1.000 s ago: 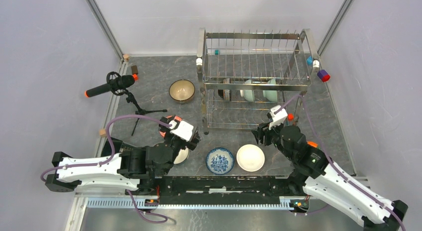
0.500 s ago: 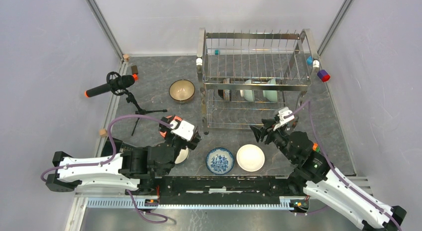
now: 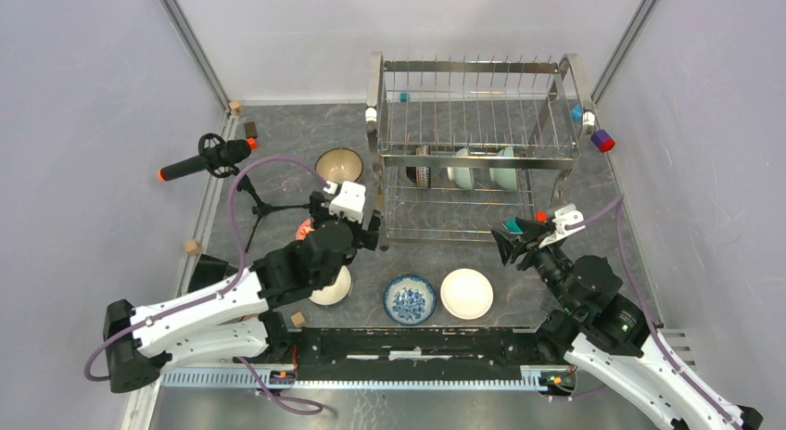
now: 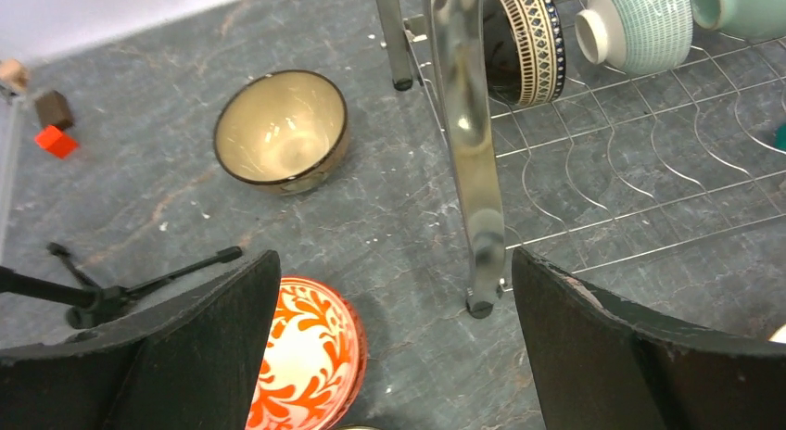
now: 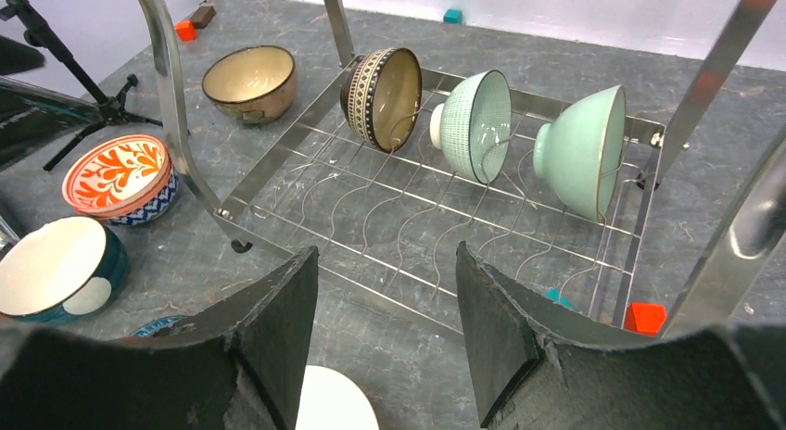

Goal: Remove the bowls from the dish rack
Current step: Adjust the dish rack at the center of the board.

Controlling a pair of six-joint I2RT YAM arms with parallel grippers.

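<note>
The rack's nearest front leg is off-centre between the open fingers of my left gripper. I need to move that gripper outward and to the right in the top view, to bring it around the leg.
The dish rack [image 3: 475,158] stands at the back right of the table. Its lower tier holds three bowls on edge: a dark patterned one [image 5: 385,96], a ribbed pale green one [image 5: 475,124] and a plain pale green one [image 5: 579,152]. On the table lie a tan bowl [image 3: 339,169], an orange patterned bowl [image 4: 310,356], a teal bowl with a white inside [image 3: 332,286], a blue-and-white bowl [image 3: 410,298] and a white bowl [image 3: 466,293]. My left gripper [image 4: 394,263] is open beside the rack's front left leg [image 4: 468,170]. My right gripper [image 5: 386,254] is open before the rack's front, holding nothing.
A microphone on a small tripod [image 3: 209,158] stands at the left. Small coloured blocks lie about: a purple one [image 3: 602,141] by the rack's right side, an orange one [image 5: 644,317] at its front right corner, red and brown ones [image 4: 51,124] far left.
My left arm has moved slightly back and down beside the rack's front left leg. My right gripper has shifted right along the rack's front.
</note>
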